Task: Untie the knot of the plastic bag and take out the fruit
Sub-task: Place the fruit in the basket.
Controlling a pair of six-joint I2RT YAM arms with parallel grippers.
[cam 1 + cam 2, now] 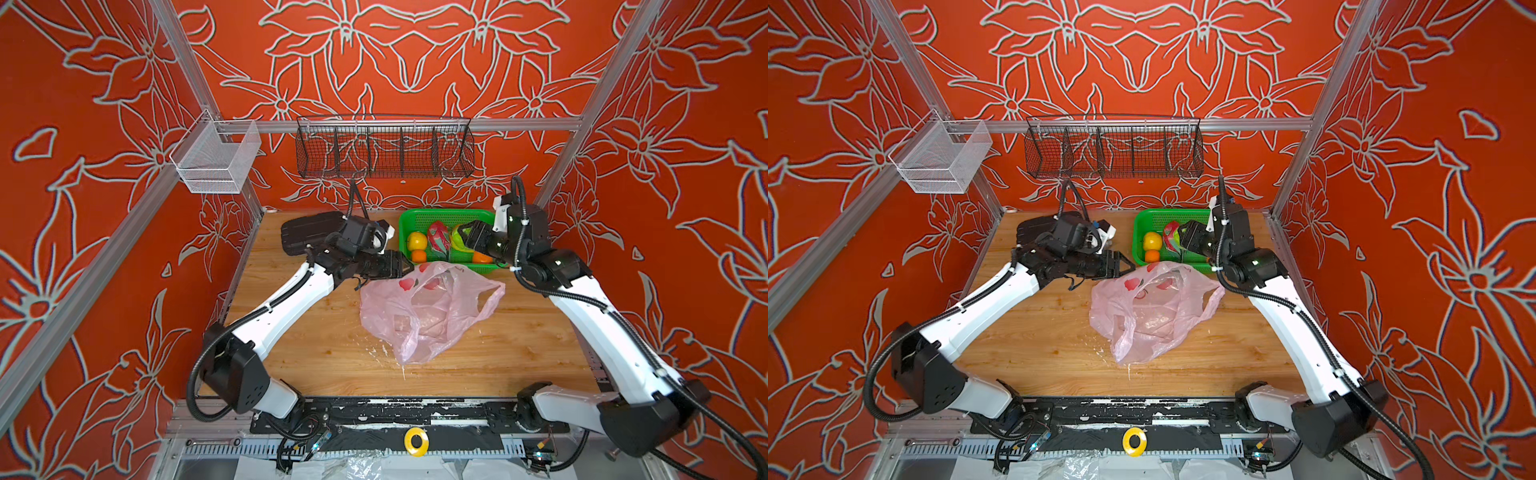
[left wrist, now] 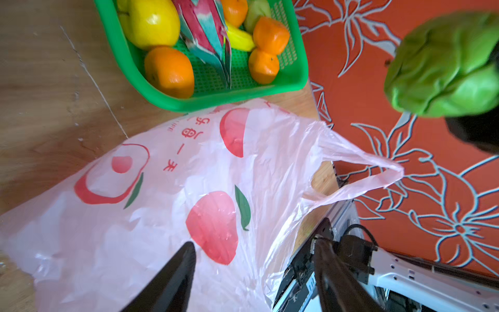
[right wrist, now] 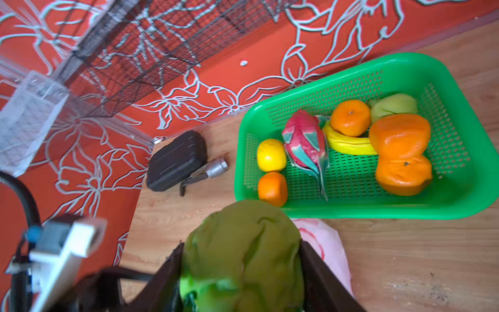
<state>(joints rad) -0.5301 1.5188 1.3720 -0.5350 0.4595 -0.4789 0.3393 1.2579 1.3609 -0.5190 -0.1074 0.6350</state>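
Observation:
Next, my right gripper lowers the bumpy green fruit to the open, bare bottom of the basket below it, between dragon fruit [image 3: 305, 140] and oranges, and releases it.
The pale pink plastic bag [image 1: 424, 311] lies crumpled on the wooden table in both top views, its mouth slack. One loop handle [image 2: 378, 175] hangs free, and no knot shows. My left gripper [image 2: 255, 244] is open just above the bag's far left edge, with nothing between its fingers. My right gripper [image 3: 241, 247] is shut on a bumpy green fruit [image 3: 243, 270], held over the near side of the green basket [image 3: 351, 213]. In the basket lie other fruit: several oranges, a dragon fruit [image 3: 305, 140], a yellow round fruit [image 3: 271, 155] and a pale green one.
A yellow banana [image 3: 348, 144] is also in the basket. A black case [image 1: 311, 230] and a metal tool [image 3: 213, 168] lie at the table's far left. On the back rail hangs a black wire rack [image 1: 384, 147], and on the left wall a white mesh basket [image 1: 216, 158].

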